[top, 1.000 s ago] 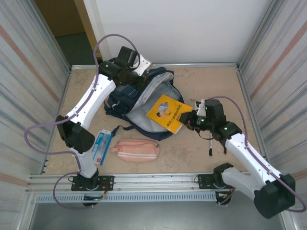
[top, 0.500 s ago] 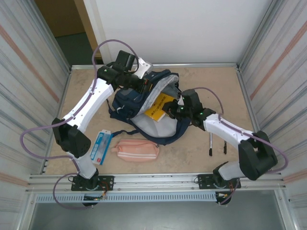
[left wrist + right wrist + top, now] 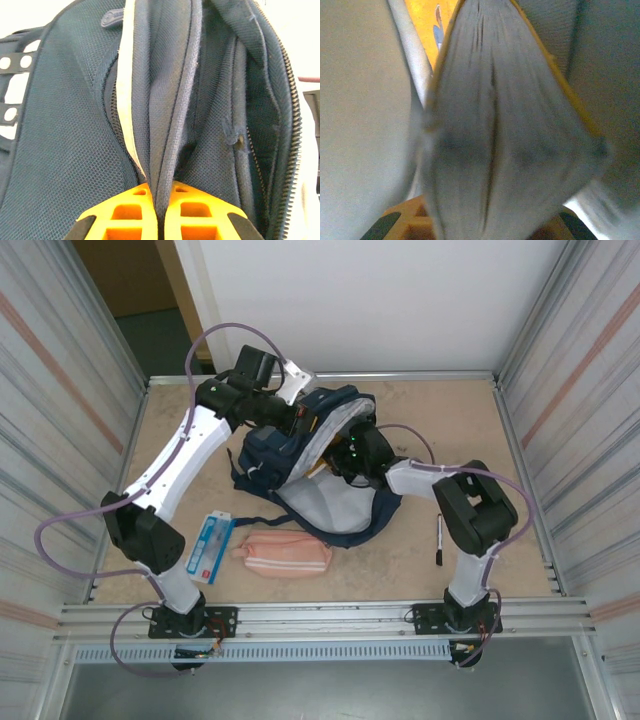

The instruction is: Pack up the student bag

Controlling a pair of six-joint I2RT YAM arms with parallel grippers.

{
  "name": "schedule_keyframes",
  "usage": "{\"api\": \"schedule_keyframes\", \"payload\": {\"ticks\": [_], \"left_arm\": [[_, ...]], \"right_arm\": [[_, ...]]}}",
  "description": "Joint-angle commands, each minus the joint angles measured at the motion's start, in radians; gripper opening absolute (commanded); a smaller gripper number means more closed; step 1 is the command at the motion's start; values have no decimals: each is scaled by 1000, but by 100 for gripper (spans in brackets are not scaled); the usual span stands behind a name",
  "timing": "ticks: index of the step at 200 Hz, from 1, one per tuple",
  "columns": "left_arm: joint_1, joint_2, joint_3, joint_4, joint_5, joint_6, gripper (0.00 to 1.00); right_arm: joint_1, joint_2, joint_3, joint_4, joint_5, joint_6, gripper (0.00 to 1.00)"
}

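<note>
The book (image 3: 490,135) goes deeper into the bag's main compartment beneath the bag's lifted rim next, and my right gripper releases it there, since the bag's grey-lined inside lies ahead of the gripper's fingers.
The navy student bag (image 3: 268,452) lies at the table's middle back with its main compartment gaping and pale grey lining (image 3: 322,502) showing. My left gripper (image 3: 304,424) is shut on the zippered rim of the opening (image 3: 167,125) and holds it up, the fabric pinched between the orange fingers (image 3: 127,212). My right gripper (image 3: 347,458) reaches into the opening from the right, shut on a yellow-covered book (image 3: 490,135). The book's page edges face the wrist camera, with the yellow cover (image 3: 422,22) at the top left. From above, the book is almost hidden inside the bag.
A pink pencil pouch (image 3: 285,553) lies in front of the bag. A blue-and-white flat pack (image 3: 208,545) sits left of it beside the left arm. A black pen (image 3: 438,540) lies on the table at right. Striped curtains close both sides.
My right arm has swung left and carried the yellow book from the mouth of the bag deeper into its opening. The left gripper has kept its hold on the rim, shifting slightly.
</note>
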Motion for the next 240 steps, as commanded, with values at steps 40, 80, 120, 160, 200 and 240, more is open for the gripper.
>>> {"api": "schedule_keyframes", "payload": {"ticks": [40,80,120,160,200,240], "left_arm": [[2,-151,-9,166,82,56,0],[8,-215,-68,225,27,110,0],[43,-280,-167,342,2,127,0],[46,-318,-241,388,17,140,0],[49,-330,-309,428,4,136,0],[102,-289,-344,514,-42,78,0]], "right_arm": [[114,79,38,102,197,302,0],[200,32,-4,170,208,332,0],[247,-61,-32,70,259,238,0],[241,16,0,125,207,193,6],[212,91,80,81,191,91,21],[192,-5,64,-62,216,75,40]]}}
